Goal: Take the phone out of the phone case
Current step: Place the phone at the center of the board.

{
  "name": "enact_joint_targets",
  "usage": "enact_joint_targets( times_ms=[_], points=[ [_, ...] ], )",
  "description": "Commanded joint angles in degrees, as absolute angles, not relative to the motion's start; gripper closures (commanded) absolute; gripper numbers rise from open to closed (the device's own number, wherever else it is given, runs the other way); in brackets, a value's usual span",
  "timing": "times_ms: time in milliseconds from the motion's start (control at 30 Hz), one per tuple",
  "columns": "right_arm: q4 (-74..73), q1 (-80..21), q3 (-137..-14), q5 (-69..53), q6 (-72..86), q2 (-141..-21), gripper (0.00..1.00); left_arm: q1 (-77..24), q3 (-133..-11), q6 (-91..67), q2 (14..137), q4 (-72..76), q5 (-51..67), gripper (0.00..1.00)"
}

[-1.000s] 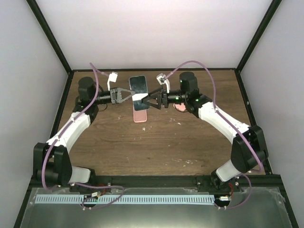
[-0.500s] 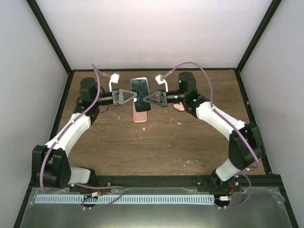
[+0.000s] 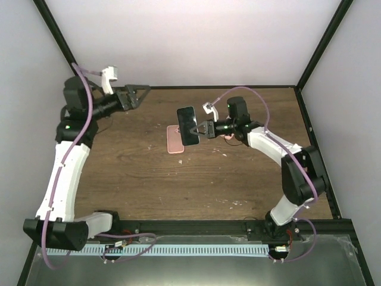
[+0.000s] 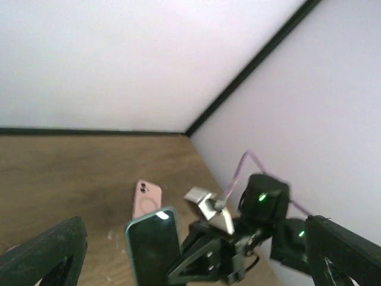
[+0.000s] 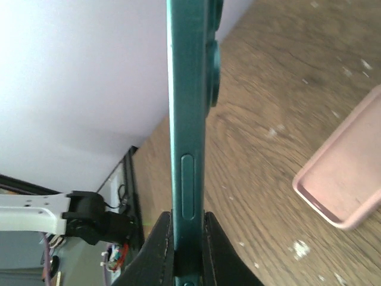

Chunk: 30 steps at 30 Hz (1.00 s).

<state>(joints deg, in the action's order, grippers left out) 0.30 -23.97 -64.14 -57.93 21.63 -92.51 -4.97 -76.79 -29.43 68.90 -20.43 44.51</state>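
Observation:
My right gripper lowers the dark green phone onto the bare wood beside the pink phone case (image 3: 175, 140) next and releases it, since the case lies empty.
The dark green phone (image 3: 187, 125) is out of its case and hangs in the air over the table's middle, my right gripper (image 3: 204, 128) shut on its right long edge. In the right wrist view the phone (image 5: 189, 119) stands edge-on between the two black fingers (image 5: 161, 244). The empty pink phone case (image 3: 175, 140) lies flat on the wood just below and left of the phone, and it also shows as the case (image 5: 345, 179) at the right. My left gripper (image 3: 134, 94) is open and empty, raised at the back left, far from both.
The wooden table (image 3: 238, 179) is fenced by a black frame with white walls behind and at the sides. A small pink item (image 3: 226, 134) lies under the right arm's wrist. Purple cables loop over both arms.
My left gripper let go of the phone, opened wide and swung up and back to the left. My right gripper closed on the phone and carried it a little to the right, still overlapping the edge of the case in the top view.

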Motion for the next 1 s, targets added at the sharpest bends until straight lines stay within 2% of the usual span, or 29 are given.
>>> enact_joint_targets(
  times_ms=[0, 267, 700, 967],
  points=[
    [-4.29, -22.02, -64.77, -55.64, 16.12, -97.73, 0.99, -5.01, -88.92, -26.33, 68.45, -39.01, 31.58, 0.00],
    [-6.85, -18.59, -68.27, -53.86, 15.96, -108.23, 0.99, -4.95, -99.32, -29.19, 72.77, -46.55, 28.90, 0.00],
    [-5.31, -15.66, -74.09, -55.89, 18.35, -118.74, 0.99, -4.92, -101.87, -31.26, 75.96, -49.19, 31.87, 0.00],
    [-4.28, -15.67, -79.33, -59.63, 23.03, -124.90, 0.99, -4.88, -100.18, -31.21, 76.09, -48.86, 29.82, 0.00]
  ],
)
